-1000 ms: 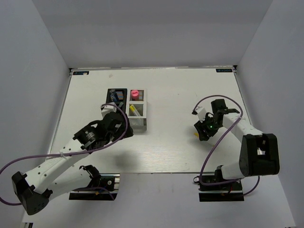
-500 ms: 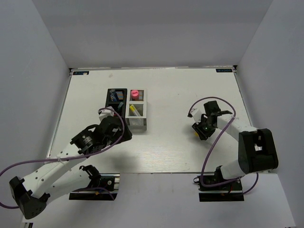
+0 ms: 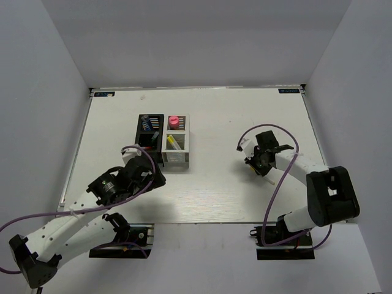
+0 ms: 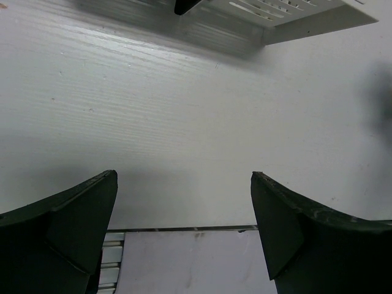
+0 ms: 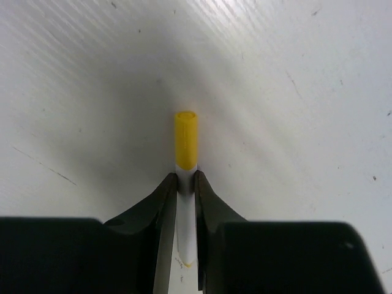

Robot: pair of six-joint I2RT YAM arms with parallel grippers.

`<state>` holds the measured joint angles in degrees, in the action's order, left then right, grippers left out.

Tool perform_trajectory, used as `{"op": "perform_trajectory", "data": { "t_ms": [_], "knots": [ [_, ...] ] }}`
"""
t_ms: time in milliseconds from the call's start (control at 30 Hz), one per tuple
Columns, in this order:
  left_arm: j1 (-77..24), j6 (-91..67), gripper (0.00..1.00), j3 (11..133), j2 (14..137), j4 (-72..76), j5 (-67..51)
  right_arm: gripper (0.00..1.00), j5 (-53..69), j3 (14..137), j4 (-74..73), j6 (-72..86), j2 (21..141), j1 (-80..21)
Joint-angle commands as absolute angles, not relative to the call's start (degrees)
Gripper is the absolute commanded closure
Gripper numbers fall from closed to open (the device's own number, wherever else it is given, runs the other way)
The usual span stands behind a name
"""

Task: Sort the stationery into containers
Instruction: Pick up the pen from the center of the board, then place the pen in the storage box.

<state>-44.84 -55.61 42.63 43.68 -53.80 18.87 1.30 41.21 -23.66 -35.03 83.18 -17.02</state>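
Next, my right gripper rises, goes left in the top view, lowers over the white box's near section (image 3: 176,142) and releases, since another yellow-tipped stick lies there.
My right gripper (image 5: 185,177) is shut on a thin white stick with a yellow tip (image 5: 186,135), low over the table; the yellow end juts out past the fingertips. From above, that gripper (image 3: 257,164) sits at the table's right-middle. The containers stand left of centre: a black box (image 3: 139,128) joined to a white box (image 3: 187,147). A small pink object (image 3: 174,121) and another yellow-tipped stick (image 3: 173,142) are in the white box, a blue-and-white tube (image 3: 147,124) in the black one. My left gripper (image 3: 147,174) is open and holds nothing, just in front of the boxes.
The left wrist view shows the white box's lower corner (image 4: 294,12) at the top and the table's near edge (image 4: 184,229) between the fingers. Grey walls enclose the table on three sides. A purple cable loops over each arm.
The right gripper's jaws have closed onto the yellow-tipped stick and the wrist shifted slightly back-left. The left arm has drawn back from the boxes toward the near edge, still open.
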Motion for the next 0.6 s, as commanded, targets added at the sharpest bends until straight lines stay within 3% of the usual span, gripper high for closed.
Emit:
{"op": "perform_trajectory", "data": {
  "t_ms": [0, 333, 567],
  "knots": [
    [-45.0, -56.4, 0.00, 42.3, 44.0, -53.7, 19.1, 1.00, 8.0, 39.6, -27.8, -35.0, 88.4, -17.0],
    [-45.0, -57.0, 0.00, 39.1, 43.5, -52.6, 18.0, 1.00, 32.2, 77.4, -47.2, -39.2, 91.3, -19.8],
    [-45.0, -58.8, 0.00, 38.6, 41.8, -53.1, 18.0, 1.00, 42.1, 98.1, -39.2, -31.5, 99.2, -27.9]
  ]
}}
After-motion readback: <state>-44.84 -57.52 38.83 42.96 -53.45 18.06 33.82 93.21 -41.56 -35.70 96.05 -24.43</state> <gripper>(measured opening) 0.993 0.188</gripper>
